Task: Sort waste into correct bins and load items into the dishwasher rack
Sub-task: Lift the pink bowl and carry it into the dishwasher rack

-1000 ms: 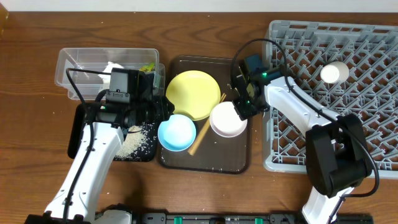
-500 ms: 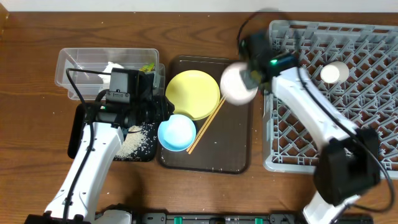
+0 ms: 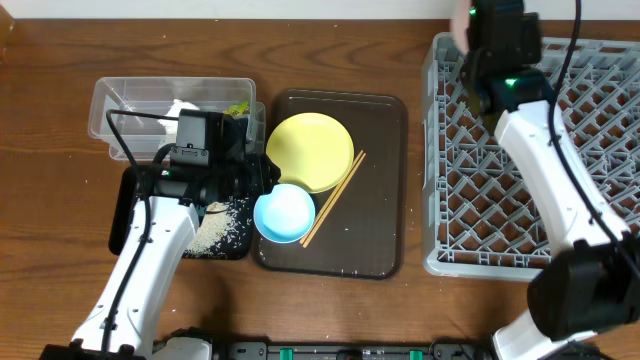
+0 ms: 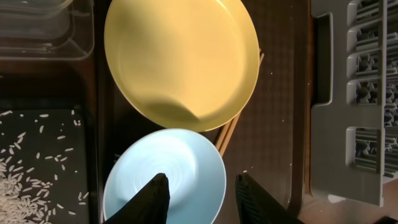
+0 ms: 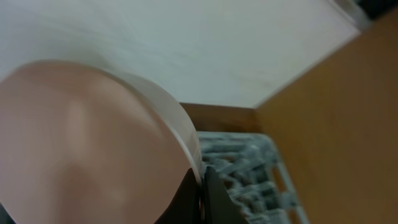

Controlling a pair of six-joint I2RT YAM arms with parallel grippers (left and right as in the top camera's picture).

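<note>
The dishwasher rack's far corner nearest the brown tray is below, so my right gripper should next lower the pink bowl into the rack's slots and release its rim.
My left gripper stands open above the right rim of the light blue bowl, one finger over its inside and one outside. That bowl sits on the brown tray beside the yellow plate and the chopsticks. My right gripper is shut on the rim of the pink bowl, held high over the far left corner of the dishwasher rack. In the overhead view the right gripper is at the top edge. The clear tub holds a tissue and a wrapper. Rice lies on the black tray.
The dark brown serving tray lies between the bins and the rack, its right half bare. The right arm stretches across the rack's middle and hides part of it. Wooden table surrounds everything.
The right gripper lifted the pink bowl off the brown tray and swung it up and back, over the rack's far left corner. The left arm stayed still.
</note>
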